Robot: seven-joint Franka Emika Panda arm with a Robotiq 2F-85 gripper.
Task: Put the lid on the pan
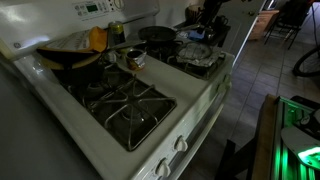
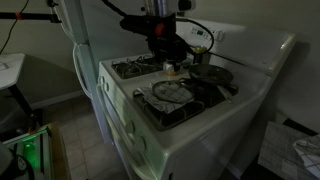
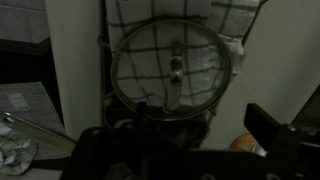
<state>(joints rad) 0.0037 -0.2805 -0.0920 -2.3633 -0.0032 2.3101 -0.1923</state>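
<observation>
The empty fingers of my open gripper still hang above the stove, apart from the lid. Next, the gripper lowers onto the knob at the lid's centre.
A round glass lid with a metal rim and a centre knob lies on a checkered cloth over a stove burner; it shows in both exterior views. The black frying pan sits on a back burner beside it and also shows in an exterior view. My gripper is open and empty. It hangs above the stove near the lid, apart from it.
A large dark pan with a yellow bag and a small open can stand on the white stove. The can also shows by my right finger. The stove knobs face the tiled floor.
</observation>
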